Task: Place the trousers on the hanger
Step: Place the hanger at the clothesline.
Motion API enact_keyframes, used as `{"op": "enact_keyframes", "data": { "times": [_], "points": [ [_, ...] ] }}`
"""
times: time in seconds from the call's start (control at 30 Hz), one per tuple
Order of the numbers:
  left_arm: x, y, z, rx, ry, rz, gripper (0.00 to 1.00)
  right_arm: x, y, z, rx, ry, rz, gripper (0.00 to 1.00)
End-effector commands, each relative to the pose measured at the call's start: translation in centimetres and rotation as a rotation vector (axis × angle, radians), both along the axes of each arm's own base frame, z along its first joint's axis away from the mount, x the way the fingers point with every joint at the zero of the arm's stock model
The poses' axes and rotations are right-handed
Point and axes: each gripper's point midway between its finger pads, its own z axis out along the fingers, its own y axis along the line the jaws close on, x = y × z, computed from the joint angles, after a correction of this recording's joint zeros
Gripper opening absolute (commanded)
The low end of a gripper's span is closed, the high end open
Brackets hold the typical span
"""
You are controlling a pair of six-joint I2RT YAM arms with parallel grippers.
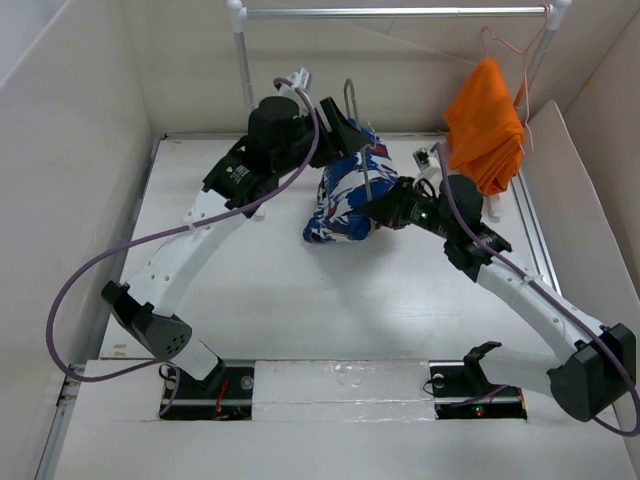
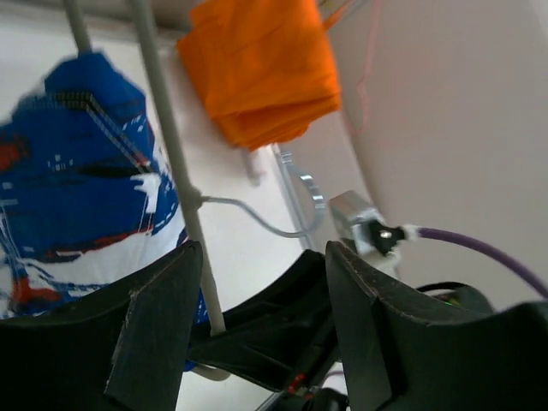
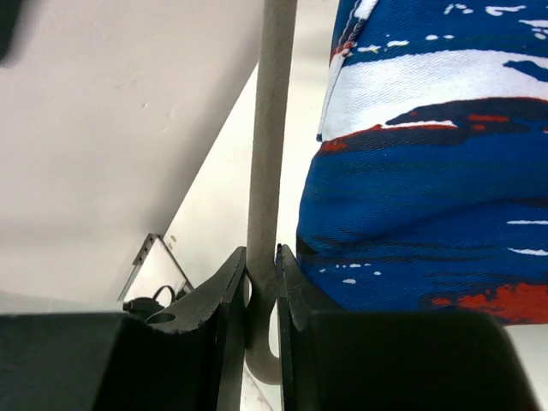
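The right gripper moves up and outward next, hooks the hanger on the bar near the orange garment and releases, since the trousers hang over the hanger.
The trousers, deep blue with white, red and black patches, hang bunched over the grey hanger, whose hook points to the right. My right gripper is shut on a hanger bar, with the trousers close on its left. My left gripper is open and empty just behind the trousers. In the left wrist view its fingers stand wide apart, with the hanger bar and trousers beyond them and the right gripper's black body between them.
A plain orange garment hangs on a thin pink wire hanger from the rail at the back right; it also shows in the left wrist view. White walls enclose the table on three sides.
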Motion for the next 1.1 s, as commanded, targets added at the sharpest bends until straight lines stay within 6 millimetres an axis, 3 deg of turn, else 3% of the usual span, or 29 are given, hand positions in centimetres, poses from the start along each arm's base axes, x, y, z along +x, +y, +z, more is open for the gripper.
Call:
{"op": "enact_keyframes", "data": {
  "times": [0.0, 0.13, 0.17, 0.23, 0.27, 0.33, 0.37, 0.4, 0.47, 0.5, 0.6, 0.8, 0.93, 1.07],
  "points": [
    [-1.9, 1.6, 8.6, -0.137, -0.195, -0.068, 0.55, 0.1, -0.7, 9.2, 0.095, -0.28, 0.042, 0.0],
    [-3.2, 2.4, 10.9, -0.151, -0.267, -0.086, 0.56, 2.0, -2.9, 11.5, 0.109, -0.313, 0.001, 0.0],
    [-3.3, 2.5, 11.0, -0.149, -0.272, -0.085, 0.56, 2.9, -4.3, 13.1, 0.107, -0.344, -0.026, 0.0],
    [-3.5, 3.0, 10.6, -0.134, -0.27, -0.069, 0.56, 4.7, -5.8, 13.1, 0.077, -0.332, -0.064, 0.0],
    [-3.5, 3.1, 10.2, -0.128, -0.267, -0.066, 0.55, 5.5, -7.4, 14.5, 0.073, -0.36, -0.092, 0.0],
    [-3.7, 3.5, 9.4, -0.121, -0.259, -0.053, 0.55, 6.7, -8.8, 15.2, 0.065, -0.362, -0.127, 0.0],
    [-3.7, 3.6, 9.0, -0.116, -0.253, -0.05, 0.55, 8.1, -9.9, 14.8, 0.056, -0.349, -0.153, 0.0],
    [-3.5, 3.6, 8.0, -0.104, -0.237, -0.046, 0.54, 8.6, -10.5, 16.0, 0.059, -0.368, -0.171, 0.0],
    [-3.7, 3.7, 7.5, -0.102, -0.229, -0.046, 0.54, 10.4, -11.6, 15.8, 0.059, -0.35, -0.203, 0.0],
    [-3.7, 3.7, 6.7, -0.092, -0.215, -0.046, 0.54, 10.9, -12.5, 17.2, 0.071, -0.387, -0.226, 0.0],
    [-3.8, 4.0, 5.5, -0.08, -0.198, -0.039, 0.53, 12.2, -13.7, 18.1, 0.093, -0.391, -0.27, 0.0],
    [-4.0, 4.4, 3.4, -0.059, -0.17, -0.026, 0.53, 12.6, -16.0, 20.9, 0.139, -0.437, -0.339, 0.0],
    [-4.0, 4.4, 2.6, -0.059, -0.157, -0.025, 0.53, 11.9, -16.5, 22.1, 0.153, -0.471, -0.351, 0.0],
    [-3.7, 4.3, 2.1, -0.045, -0.153, -0.024, 0.53, 11.0, -18.4, 24.5, 0.169, -0.534, -0.394, 0.0]
  ]
}}
